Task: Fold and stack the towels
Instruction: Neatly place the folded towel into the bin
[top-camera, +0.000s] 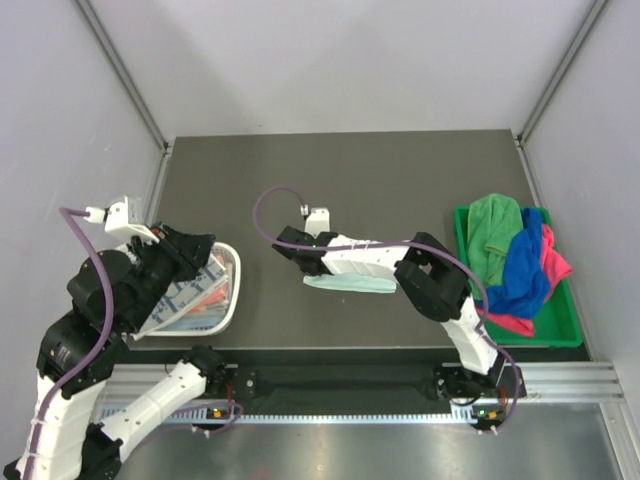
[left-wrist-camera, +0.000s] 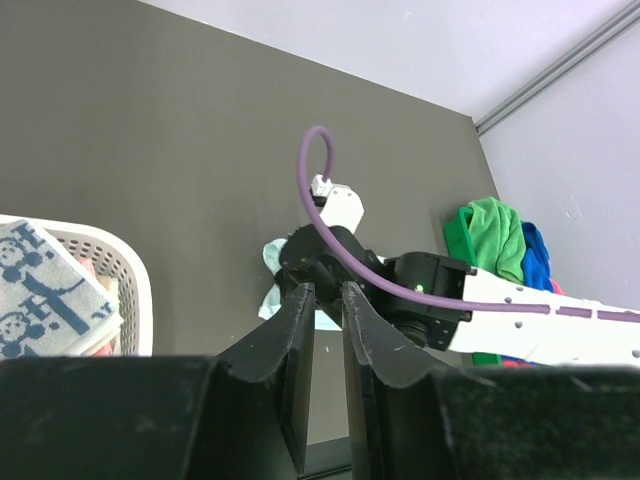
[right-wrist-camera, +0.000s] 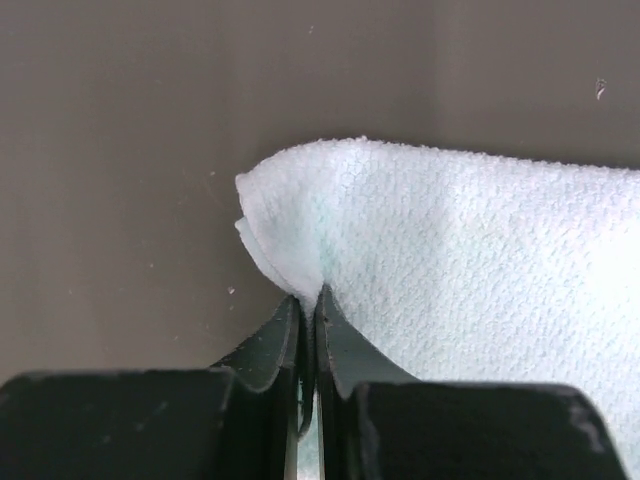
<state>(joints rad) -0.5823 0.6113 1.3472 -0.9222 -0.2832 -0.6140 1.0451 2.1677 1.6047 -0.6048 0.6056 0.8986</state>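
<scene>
My right gripper needs to lift the mint towel (top-camera: 352, 284) onto the basket's stack of folded towels and release it, since that stack lies to the gripper's left in the top view.
A pale mint towel (top-camera: 352, 284) lies folded on the dark table, under my right arm. My right gripper (top-camera: 285, 250) is shut on its left folded edge; in the right wrist view the closed fingertips (right-wrist-camera: 308, 300) pinch the rounded corner of the towel (right-wrist-camera: 450, 270). My left gripper (top-camera: 200, 255) hovers over the white mesh basket (top-camera: 236, 290). Its fingers (left-wrist-camera: 328, 292) stand a little apart with nothing between them. A navy-and-white patterned towel (top-camera: 185, 293) lies folded in the basket on a coral pink one (top-camera: 205, 313). It also shows in the left wrist view (left-wrist-camera: 40, 290).
A green bin (top-camera: 562, 336) at the right edge holds a loose heap: a green towel (top-camera: 495, 228), a blue towel (top-camera: 525, 272) and a pink towel (top-camera: 556, 264). Grey walls close in the table on three sides. My right arm lies across the table's middle.
</scene>
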